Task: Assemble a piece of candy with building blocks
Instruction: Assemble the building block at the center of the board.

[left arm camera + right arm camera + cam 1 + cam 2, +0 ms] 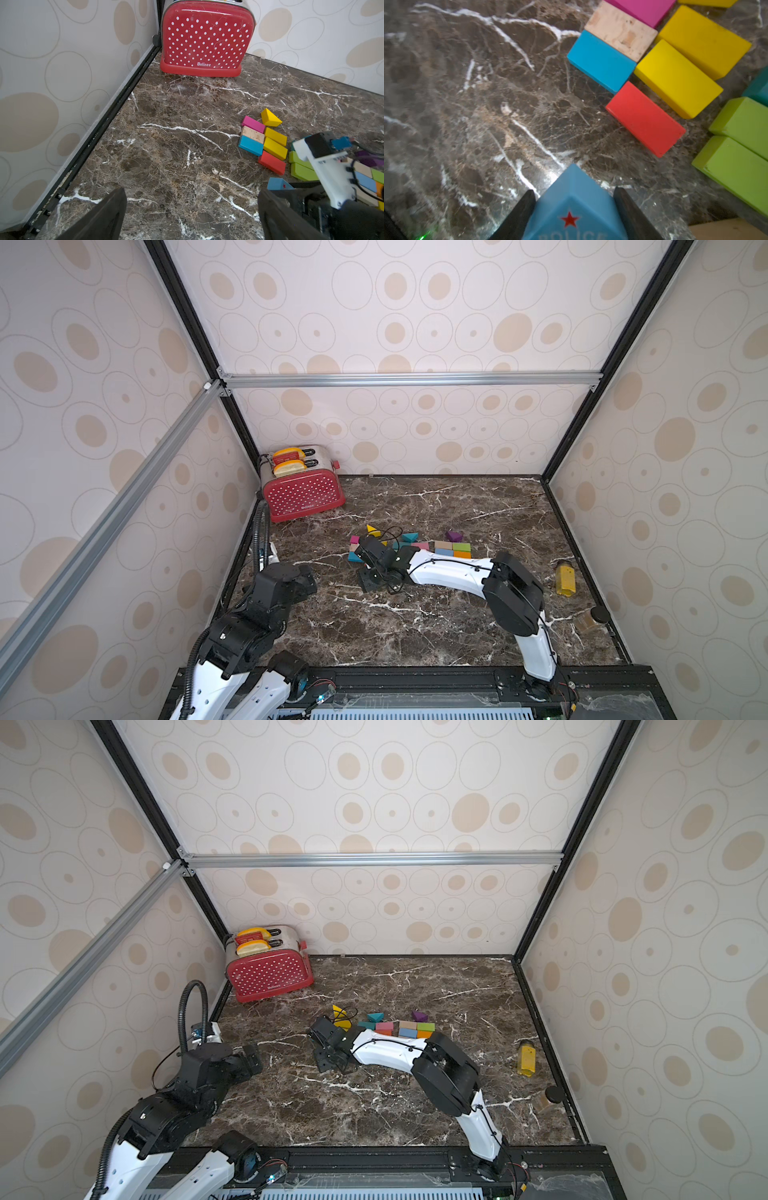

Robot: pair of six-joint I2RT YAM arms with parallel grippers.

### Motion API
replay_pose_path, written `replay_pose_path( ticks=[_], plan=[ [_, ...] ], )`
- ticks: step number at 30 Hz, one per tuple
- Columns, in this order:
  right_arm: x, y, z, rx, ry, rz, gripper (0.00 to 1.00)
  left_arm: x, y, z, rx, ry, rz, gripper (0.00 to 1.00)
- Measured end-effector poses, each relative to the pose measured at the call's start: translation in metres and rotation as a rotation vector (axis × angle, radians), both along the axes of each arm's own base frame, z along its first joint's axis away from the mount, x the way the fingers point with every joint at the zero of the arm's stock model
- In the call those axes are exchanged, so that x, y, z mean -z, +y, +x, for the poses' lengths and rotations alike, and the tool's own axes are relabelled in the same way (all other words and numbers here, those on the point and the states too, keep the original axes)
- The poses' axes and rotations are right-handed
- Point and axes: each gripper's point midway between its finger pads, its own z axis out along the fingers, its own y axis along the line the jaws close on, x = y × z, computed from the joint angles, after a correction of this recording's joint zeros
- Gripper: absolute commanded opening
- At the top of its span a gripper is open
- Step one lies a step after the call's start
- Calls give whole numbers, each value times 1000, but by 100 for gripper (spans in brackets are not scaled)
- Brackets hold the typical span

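Note:
The marble beside the blue and red bricks lies outward of my right gripper, so my gripper will next turn and move outward to let go opposite the yellow wedge.
My right gripper [574, 189] is shut on a blue wedge [574, 207] marked with a red star, just above the marble. Building blocks lie flat beside it: a red brick [645, 118], two yellow bricks [677, 79], a blue brick [600, 60], a bare wood brick [620, 31], a pink brick [643, 10] and green bricks [741, 145]. In both top views the right gripper [368, 578] [326, 1058] sits at the near left end of the block row [453, 549]. My left gripper [192, 190] [309, 576] is open over bare marble, left of the blocks.
A red polka-dot toaster [303, 489] stands in the far left corner. A mustard-yellow bottle [565, 580] and a black-lidded jar [592, 619] stand near the right wall. A yellow wedge [373, 530], a teal wedge [409, 537] and a purple wedge [454, 536] lie behind the row.

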Motion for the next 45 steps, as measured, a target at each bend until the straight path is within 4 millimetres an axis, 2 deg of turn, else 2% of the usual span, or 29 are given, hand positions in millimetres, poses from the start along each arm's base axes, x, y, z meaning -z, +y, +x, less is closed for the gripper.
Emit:
replay_pose_path(
  ticks=[4, 17, 22, 29, 45],
  plan=[
    [10, 5, 10, 90, 21, -49, 54, -1, -2, -2, 31, -2, 6, 99],
    [30, 18, 21, 290, 106, -97, 58, -6, -10, -6, 99, -27, -20, 99],
    [30, 28, 27, 350, 115, -76, 58, -10, -10, -9, 108, -49, -31, 99],
    [30, 29, 31, 417, 113, -72, 58, -10, -13, -8, 122, -50, -35, 99],
    [31, 24, 25, 480, 106, -89, 68, -10, -15, -9, 133, -54, -42, 99]
  ],
)
